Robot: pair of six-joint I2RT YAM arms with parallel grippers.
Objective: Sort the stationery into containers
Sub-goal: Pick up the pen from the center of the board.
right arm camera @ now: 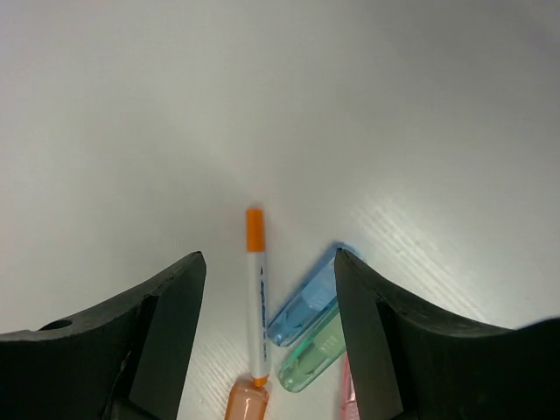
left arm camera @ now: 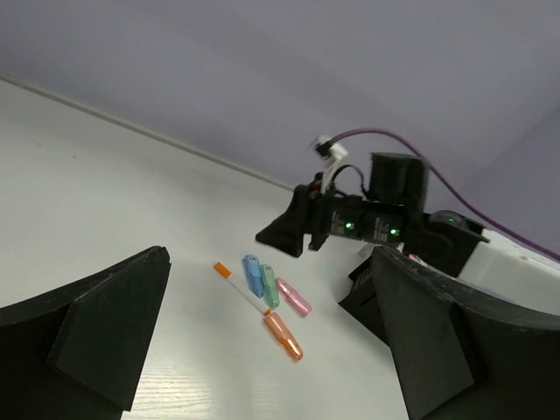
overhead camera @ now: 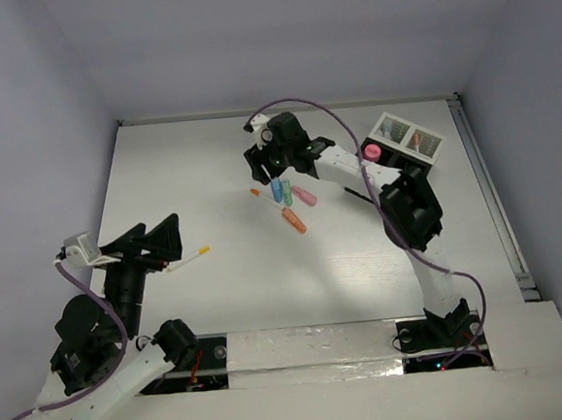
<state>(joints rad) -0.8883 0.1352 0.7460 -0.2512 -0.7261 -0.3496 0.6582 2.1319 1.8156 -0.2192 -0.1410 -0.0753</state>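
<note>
My right gripper next moves down and slightly back, closing just below the pen's end with the orange cap, as it's clear of the blue piece.
Several pieces of stationery lie together mid-table: a white pen with an orange cap, a blue piece, a green one, a pink one and an orange one. My right gripper is open, just above their far end. In the right wrist view its jaws straddle the pen and the blue piece. My left gripper is open and empty. A white pen with a yellow tip lies just beyond it. The containers, a white tray and a black box, stand far right, partly hidden by my right arm.
A pink cylinder stands by the white tray. The left wrist view shows the pile ahead, with my right gripper over it. Grey walls close the table at the back and both sides.
</note>
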